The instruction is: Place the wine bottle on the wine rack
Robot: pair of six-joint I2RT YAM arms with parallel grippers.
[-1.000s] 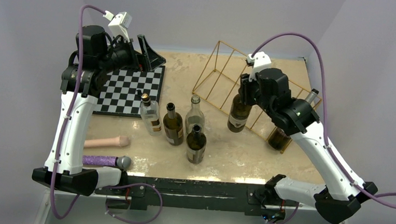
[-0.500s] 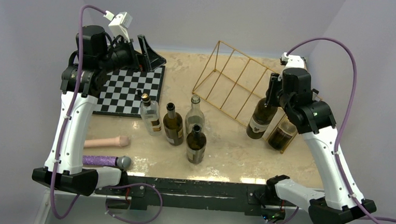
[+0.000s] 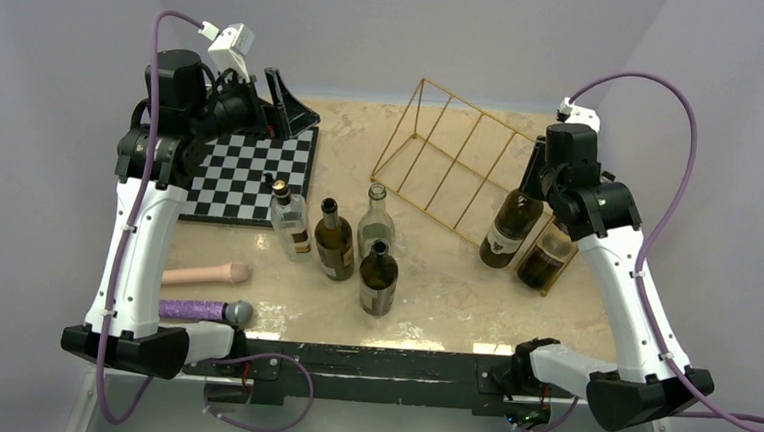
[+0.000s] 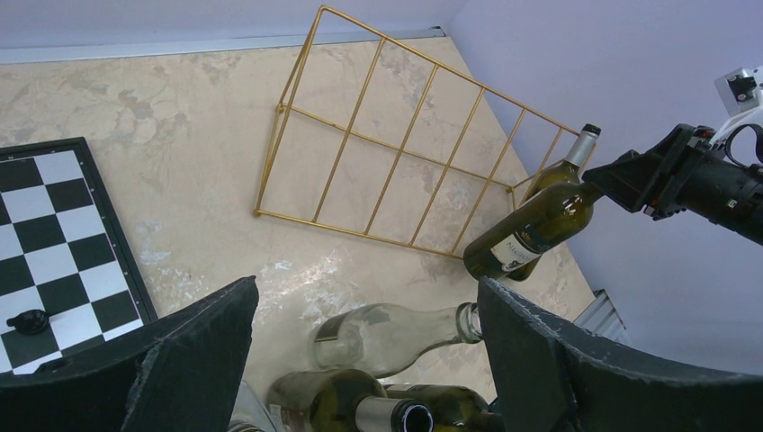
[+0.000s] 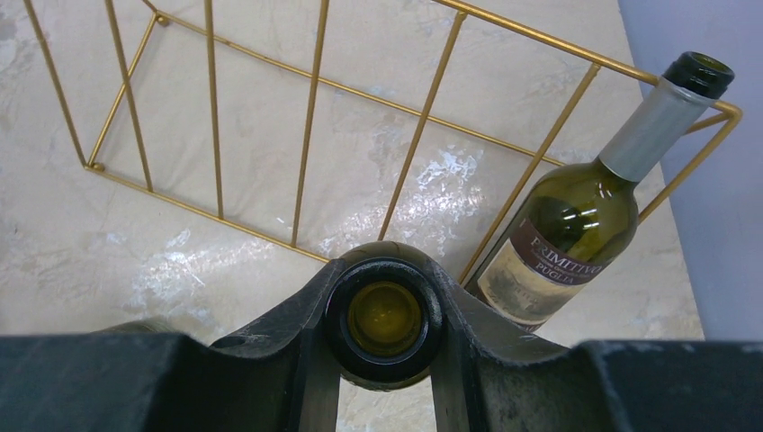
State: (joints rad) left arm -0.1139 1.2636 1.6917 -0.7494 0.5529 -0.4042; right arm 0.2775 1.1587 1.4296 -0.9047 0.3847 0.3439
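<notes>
My right gripper moves down and outward next and lays its bottle into the slot (image 5: 493, 137) beside the other green bottle. It then releases the bottle, since that slot is still empty.
The gold wire wine rack (image 3: 456, 160) stands at the back right of the table; it also shows in the left wrist view (image 4: 396, 153) and the right wrist view (image 5: 270, 117). My right gripper (image 3: 538, 181) is shut on the neck of a dark green wine bottle (image 3: 510, 229), held tilted above the rack's near right end; its open mouth (image 5: 384, 319) sits between my jaws. Another green bottle (image 5: 576, 225) lies in the rack's rightmost slot (image 3: 546, 258). My left gripper (image 3: 280, 105) is open and empty, raised over the checkered board.
Several upright bottles (image 3: 334, 239) stand mid-table. A checkered board (image 3: 250, 173) lies at the back left. A beige cylinder (image 3: 204, 274) and a purple-handled microphone (image 3: 207, 312) lie at the near left. Walls close in at the right and back.
My right gripper has carried the dark bottle rightward from in front of the rack to its near right end, next to the bottle in the slot. The left arm has not moved.
</notes>
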